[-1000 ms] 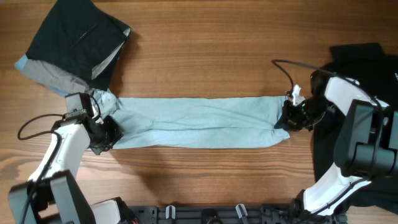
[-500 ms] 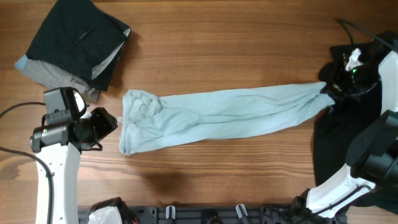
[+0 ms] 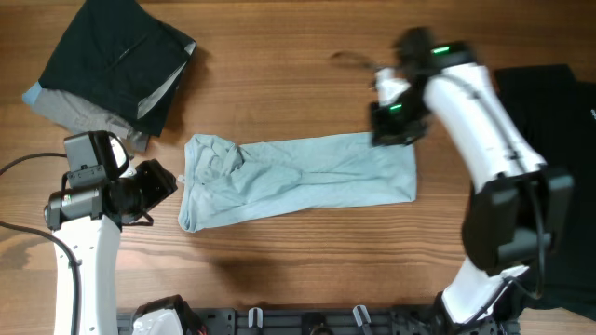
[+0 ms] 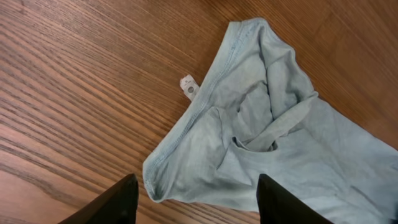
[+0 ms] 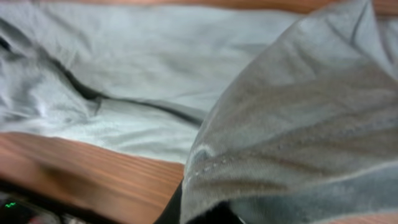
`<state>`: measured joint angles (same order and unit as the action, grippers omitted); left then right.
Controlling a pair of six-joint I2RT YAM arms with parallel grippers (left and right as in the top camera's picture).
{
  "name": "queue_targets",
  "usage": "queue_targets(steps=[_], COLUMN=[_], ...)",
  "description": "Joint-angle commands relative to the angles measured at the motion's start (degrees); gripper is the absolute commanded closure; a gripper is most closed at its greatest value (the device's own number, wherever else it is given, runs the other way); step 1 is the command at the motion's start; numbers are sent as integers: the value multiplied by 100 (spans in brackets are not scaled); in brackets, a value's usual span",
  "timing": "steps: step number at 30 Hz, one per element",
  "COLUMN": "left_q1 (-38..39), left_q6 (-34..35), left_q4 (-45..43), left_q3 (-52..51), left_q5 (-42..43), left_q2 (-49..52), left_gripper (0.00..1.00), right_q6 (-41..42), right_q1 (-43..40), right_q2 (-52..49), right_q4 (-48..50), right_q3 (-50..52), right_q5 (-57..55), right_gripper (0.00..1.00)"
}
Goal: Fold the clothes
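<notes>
My right gripper carries the T-shirt's end left in the overhead view next, releasing it onto the T-shirt's middle (image 3: 304, 180) (image 5: 102, 118), as the T-shirt still stretches long.
The pale aqua T-shirt (image 3: 298, 177) lies as a long strip across the middle of the table, collar end to the left. My left gripper (image 3: 164, 182) is open and empty just left of the collar end. In the left wrist view its fingers (image 4: 118, 202) flank the collar edge of the T-shirt (image 4: 267, 137), with a small white label showing. My right gripper (image 3: 391, 126) is over the strip's upper right corner, shut on the shirt's right end. In the right wrist view the fabric (image 5: 298, 124) drapes over the gripper (image 5: 208, 208) and hides its fingers.
A pile of black and grey garments (image 3: 112, 65) lies at the back left corner. A black garment (image 3: 549, 121) lies along the right edge under the right arm. A cable (image 3: 23, 167) loops off the left arm.
The left gripper let go of the collar end and rose. The right gripper first pulled the shirt's right end far right, then carried it back left over the strip.
</notes>
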<state>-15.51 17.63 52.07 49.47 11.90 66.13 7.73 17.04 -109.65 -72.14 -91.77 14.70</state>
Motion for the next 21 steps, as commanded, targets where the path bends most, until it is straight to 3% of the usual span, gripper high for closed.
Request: queue_targets(steps=[1, 14, 18, 21], left_q1=[-37, -37, -37, -37], left_q6=[-94, -94, -96, -96], left_q4=[-9, -57, -61, -76], left_q3=[74, 74, 74, 74], left_q5=[4, 2, 4, 7], left_q2=[-44, -44, -33, -7], left_gripper=[37, 34, 28, 20], right_q6=[669, 1222, 920, 896], right_q1=[684, 2037, 2116, 2031], right_q2=[120, 120, 122, 127], right_q4=[337, 1932, 1934, 1759], right_q3=[420, 1152, 1152, 1150], right_q5=[-686, -577, -638, -769], right_gripper=[96, 93, 41, 41])
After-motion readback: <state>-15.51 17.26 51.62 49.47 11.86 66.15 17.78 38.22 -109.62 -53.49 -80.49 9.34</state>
